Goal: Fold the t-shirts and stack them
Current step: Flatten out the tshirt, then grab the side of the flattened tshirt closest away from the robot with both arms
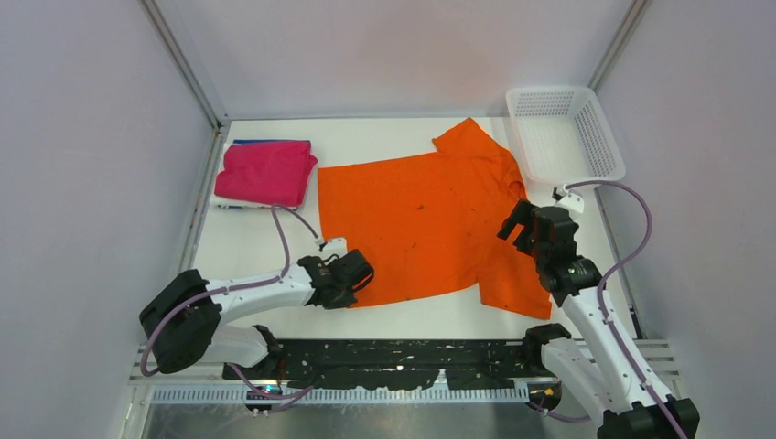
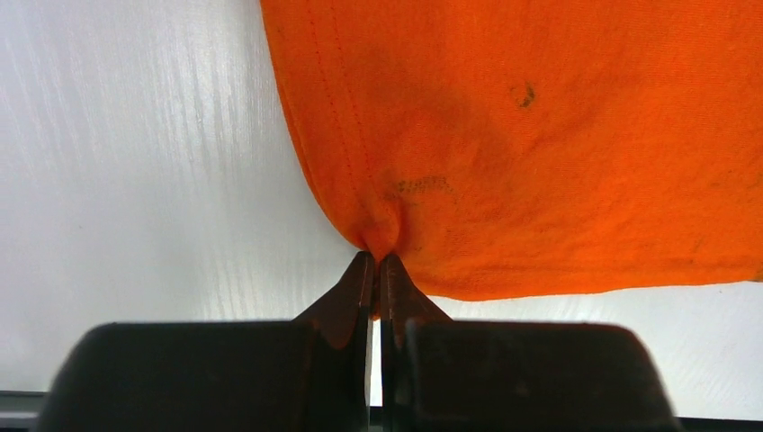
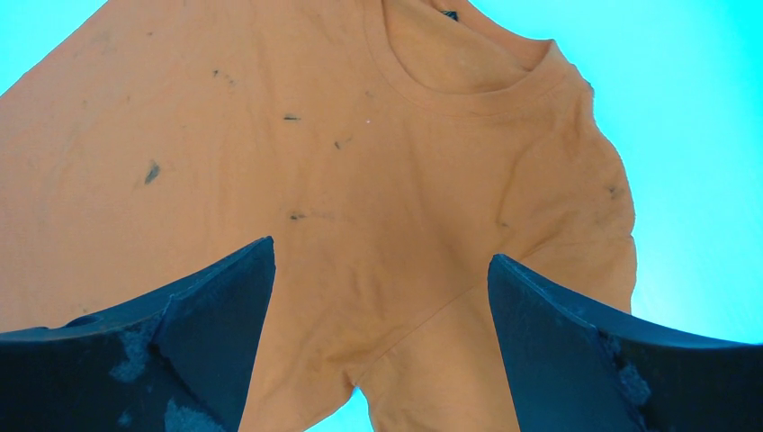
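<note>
My right gripper moves back toward the black bar next and lowers onto the near sleeve's hem [image 1: 514, 309] to close, since this sleeve sticks out past the shirt's body.
The orange t-shirt [image 1: 430, 219] lies spread flat in the middle of the table, collar to the right. My left gripper [image 1: 359, 273] is shut on its near left hem corner; the left wrist view shows the jaws closed on a pinch of orange cloth [image 2: 382, 236]. My right gripper [image 1: 523, 222] is open and hovers above the shirt's near sleeve; in the right wrist view [image 3: 381, 270] the fingers stand wide apart over the armpit seam, with the shirt [image 3: 360, 162] below. A folded magenta-pink t-shirt [image 1: 266, 171] lies at the back left, with a blue edge [image 1: 265, 142] showing under it.
A white plastic mesh basket [image 1: 564, 133] stands at the back right corner. Grey walls with metal posts enclose the table on the left, back and right. A black rail [image 1: 393, 357] runs along the near edge between the arm bases.
</note>
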You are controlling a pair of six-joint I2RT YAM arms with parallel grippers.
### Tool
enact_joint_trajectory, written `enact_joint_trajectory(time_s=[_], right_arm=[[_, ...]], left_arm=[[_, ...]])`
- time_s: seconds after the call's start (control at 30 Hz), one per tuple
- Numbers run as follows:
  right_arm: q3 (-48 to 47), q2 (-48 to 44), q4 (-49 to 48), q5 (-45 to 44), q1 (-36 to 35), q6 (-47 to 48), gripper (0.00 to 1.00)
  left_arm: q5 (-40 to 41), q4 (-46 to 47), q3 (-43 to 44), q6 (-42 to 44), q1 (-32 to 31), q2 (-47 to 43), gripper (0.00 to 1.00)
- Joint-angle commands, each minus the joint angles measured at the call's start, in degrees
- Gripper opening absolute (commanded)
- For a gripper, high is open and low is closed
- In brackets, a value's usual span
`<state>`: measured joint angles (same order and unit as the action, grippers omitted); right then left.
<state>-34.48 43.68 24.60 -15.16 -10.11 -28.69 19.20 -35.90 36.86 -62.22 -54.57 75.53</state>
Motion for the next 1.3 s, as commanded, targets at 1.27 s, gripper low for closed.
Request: enact_joint_trajectory(time_s=[1.27], right_arm=[[4.8,8.4,25.5,5.5,-26.6,-23.5,0.92]], left_arm=[[7.4,0.0,-7.3,10.5,15.0,-16.5,0.00]])
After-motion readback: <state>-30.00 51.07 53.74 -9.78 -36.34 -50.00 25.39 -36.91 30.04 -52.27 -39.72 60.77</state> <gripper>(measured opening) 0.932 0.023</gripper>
